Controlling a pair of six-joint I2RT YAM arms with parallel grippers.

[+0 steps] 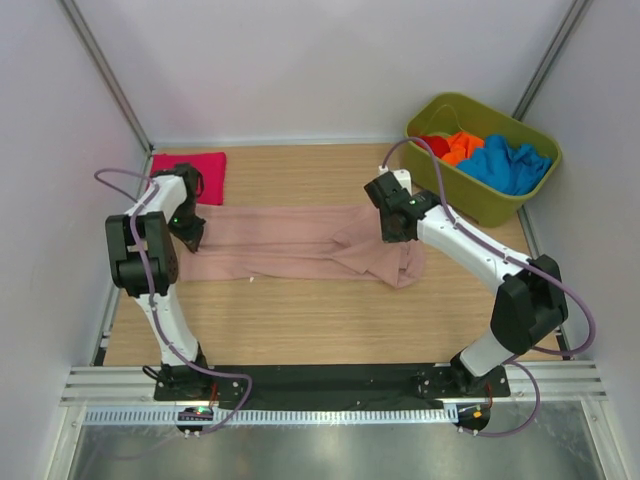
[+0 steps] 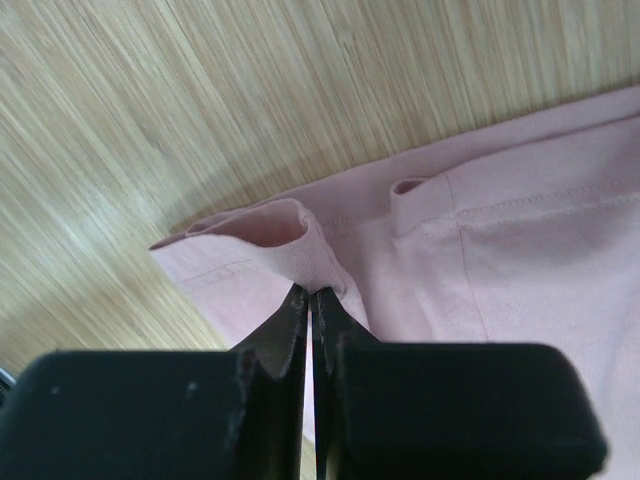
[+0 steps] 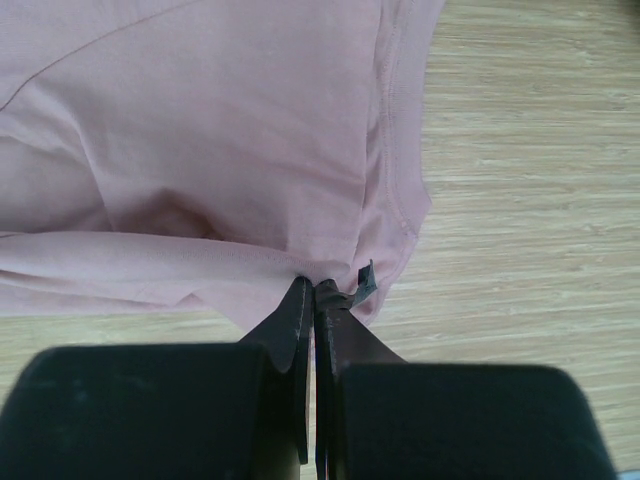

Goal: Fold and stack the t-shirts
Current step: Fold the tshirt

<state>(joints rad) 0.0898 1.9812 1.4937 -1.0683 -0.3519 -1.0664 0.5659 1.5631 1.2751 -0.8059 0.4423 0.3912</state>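
I should pull the pinched fold of the t-shirt outward with my right gripper to straighten the t-shirt's bunched end, and let go of it there. Flat cloth beside the end hem lies outward of the gripper.
A dusty-pink t-shirt (image 1: 290, 245) lies stretched in a long band across the middle of the wooden table. My left gripper (image 1: 190, 232) is shut on its left end, pinching a rolled hem (image 2: 290, 240) between the fingertips. My right gripper (image 1: 396, 228) is shut on the bunched right end, where the cloth (image 3: 230, 150) folds over, with a loose bit of dark tape (image 3: 365, 280) on the fingertip. A folded magenta t-shirt (image 1: 195, 172) lies flat at the back left. Red (image 1: 434, 146), orange (image 1: 463, 146) and blue (image 1: 508, 165) t-shirts sit crumpled in the tub.
An olive-green plastic tub (image 1: 470, 200) stands at the back right corner, close behind the right arm. White walls close the table on the left, back and right. Bare wood (image 1: 320, 320) runs between the pink shirt and the arm bases.
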